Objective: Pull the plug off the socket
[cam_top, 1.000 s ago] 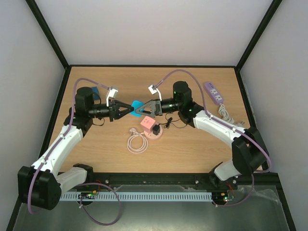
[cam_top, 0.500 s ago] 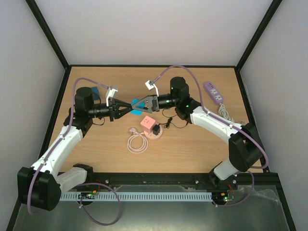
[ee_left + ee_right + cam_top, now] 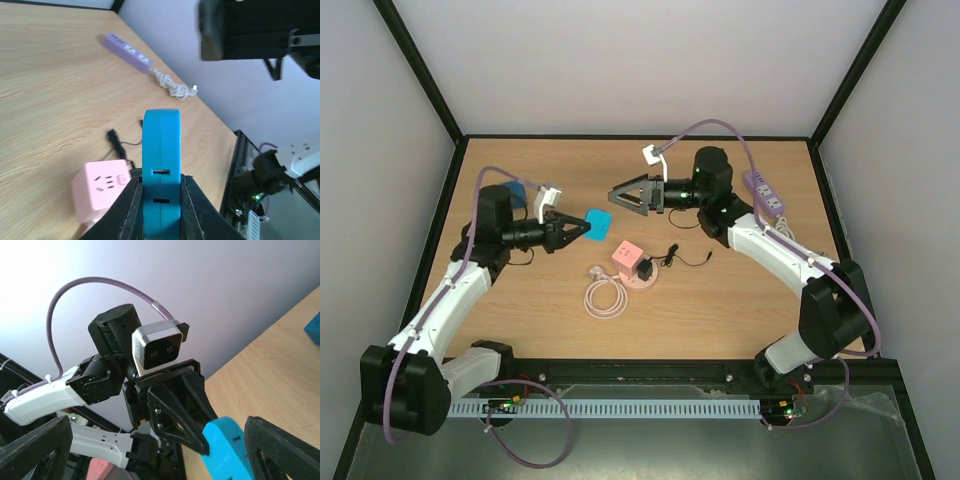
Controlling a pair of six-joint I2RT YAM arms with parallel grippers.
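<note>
I should next move my left gripper down and to the left in the top view, to the tabletop near the other blue piece, and release the socket block (image 3: 598, 224) there.
My left gripper (image 3: 578, 227) is shut on a flat blue socket block (image 3: 598, 224) with two slots in its edge and holds it above the table. In the left wrist view the block (image 3: 161, 150) stands upright between my fingers (image 3: 131, 200). My right gripper (image 3: 618, 198) is open and empty, a short way behind and to the right of the block. In the right wrist view the block (image 3: 227, 447) shows low, right of the middle. A pink socket cube (image 3: 626, 256) lies on the table with a black plug (image 3: 645, 270) in its side, and also shows in the left wrist view (image 3: 100, 190).
A pink coiled cable (image 3: 605, 297) lies in front of the cube. A thin black cable (image 3: 685, 260) runs right from the plug. A purple power strip (image 3: 763, 192) with a white cord lies at the far right. Another blue piece (image 3: 517, 192) lies behind my left arm.
My right gripper has let go of the blue block and drawn back to the right, open. My left gripper has kept the block and pulled it slightly left.
</note>
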